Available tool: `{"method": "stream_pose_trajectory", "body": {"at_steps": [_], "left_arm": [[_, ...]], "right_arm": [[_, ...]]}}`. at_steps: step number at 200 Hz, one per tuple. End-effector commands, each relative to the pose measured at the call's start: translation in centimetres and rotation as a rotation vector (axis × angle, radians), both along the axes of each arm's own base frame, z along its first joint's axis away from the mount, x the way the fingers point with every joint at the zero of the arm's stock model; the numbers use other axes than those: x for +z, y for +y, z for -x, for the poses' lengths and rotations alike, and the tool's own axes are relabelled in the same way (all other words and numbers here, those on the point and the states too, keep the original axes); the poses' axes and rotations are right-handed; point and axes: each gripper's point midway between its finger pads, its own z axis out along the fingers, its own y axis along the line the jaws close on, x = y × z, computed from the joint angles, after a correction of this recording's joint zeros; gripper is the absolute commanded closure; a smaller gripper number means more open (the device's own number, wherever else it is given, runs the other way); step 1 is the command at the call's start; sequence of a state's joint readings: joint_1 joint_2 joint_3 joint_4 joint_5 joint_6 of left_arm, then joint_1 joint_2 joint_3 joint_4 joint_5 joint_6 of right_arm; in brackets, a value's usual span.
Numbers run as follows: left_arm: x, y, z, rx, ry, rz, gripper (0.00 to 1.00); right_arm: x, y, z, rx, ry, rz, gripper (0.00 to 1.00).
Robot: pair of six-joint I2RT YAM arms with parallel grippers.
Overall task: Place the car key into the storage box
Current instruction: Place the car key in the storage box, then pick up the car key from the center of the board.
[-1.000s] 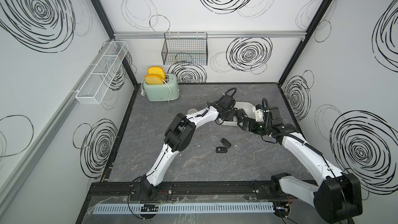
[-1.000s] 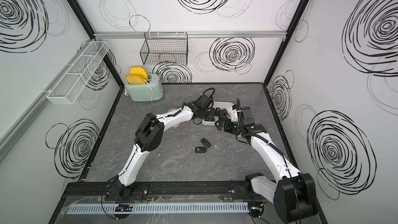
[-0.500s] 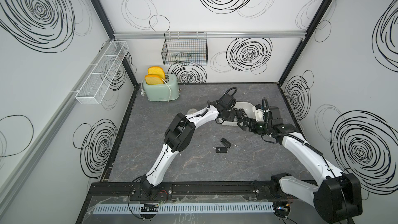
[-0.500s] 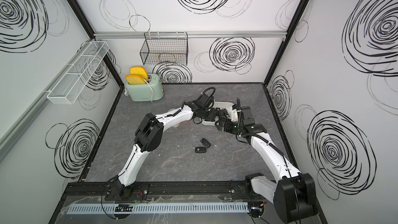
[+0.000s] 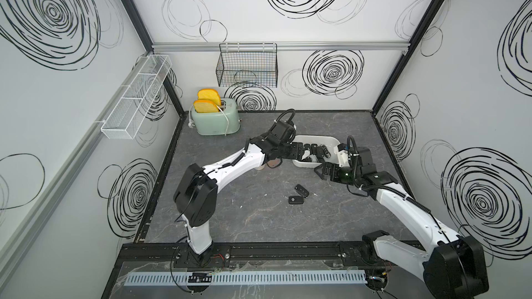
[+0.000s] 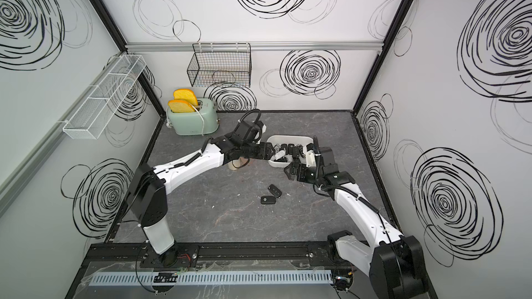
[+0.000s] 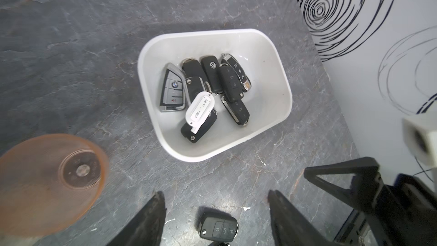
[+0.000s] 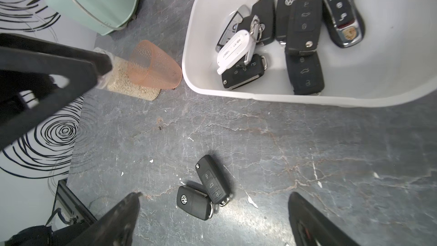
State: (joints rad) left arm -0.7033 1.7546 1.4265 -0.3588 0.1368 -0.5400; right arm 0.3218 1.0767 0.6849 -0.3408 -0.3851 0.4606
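Note:
My right gripper should move back and down next, so that it is on both sides of the key's buttoned middle [image 5: 302, 190] [image 8: 212, 182] across its narrow width. The button key points lengthwise between my open fingers.
The white storage box [image 5: 316, 138] [image 7: 272, 67] [image 8: 378, 72] stands at the back right of the table and holds several car keys; one with a white tag [image 7: 199, 108] [image 8: 234, 50] lies on top. My left gripper [image 5: 308, 153] [image 7: 215, 194] hovers just off the box's left end, open and empty. Two black car keys [image 5: 299, 194] [image 6: 271, 195] lie touching on the table in front of the box. My right gripper [image 5: 322, 171] [image 8: 214, 196] is open above them, with the VW key [image 8: 194, 203] and the button key [image 8: 212, 181] showing between its fingertips.
An orange cup [image 7: 47, 185] [image 8: 153, 67] and a sandy jar [image 8: 127, 84] sit left of the box under my left arm. The green toaster [image 5: 216, 119] is at the back left. On the walls hang a black wire basket [image 5: 247, 67] and a white mesh rack [image 5: 135, 99].
My left gripper has gone from shut to open above the box. My left arm has swung out to the left, my right arm has hardly moved, and the two keys on the table lie as before.

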Motion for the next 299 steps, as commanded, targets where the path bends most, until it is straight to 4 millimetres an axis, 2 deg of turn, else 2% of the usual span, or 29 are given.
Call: {"method": "stream_pose_trajectory", "body": {"at_steps": [1, 31, 43, 76, 129, 159, 192, 238, 299], "left_arm": [[1.1, 1.5, 1.3, 0.034, -0.008, 0.060, 0.24], [1.3, 4.0, 4.0, 0.057, -0.004, 0.101, 0.15], [1.0, 5.3, 5.0, 0.083, -0.004, 0.105, 0.00], [-0.1, 7.9, 7.3, 0.117, -0.002, 0.108, 0.02], [-3.4, 9.6, 10.1, 0.106, 0.076, 0.105, 0.02], [-4.6, 10.5, 10.3, 0.111, 0.106, 0.089, 0.02], [-5.1, 11.1, 9.8, 0.127, 0.114, 0.093, 0.02], [-5.6, 11.5, 9.6, 0.146, 0.129, 0.099, 0.02], [-6.0, 12.4, 9.2, 0.166, 0.145, 0.103, 0.02]], "right_arm": [[-0.3, 1.4, 0.8, 0.044, -0.020, -0.001, 0.00], [-2.1, 3.2, 2.1, 0.107, 0.000, 0.039, 0.02], [-2.9, 3.8, 2.4, 0.134, 0.009, 0.060, 0.04], [-5.0, 5.1, 3.1, 0.197, 0.038, 0.131, 0.10], [-7.4, 5.8, 2.5, 0.236, 0.055, 0.252, 0.17], [-8.2, 6.1, 2.2, 0.245, 0.053, 0.304, 0.24], [-8.8, 6.7, 2.1, 0.267, 0.047, 0.344, 0.32], [-9.7, 7.5, 2.3, 0.299, 0.053, 0.384, 0.35], [-11.1, 7.6, 2.2, 0.303, 0.070, 0.451, 0.45]]}}
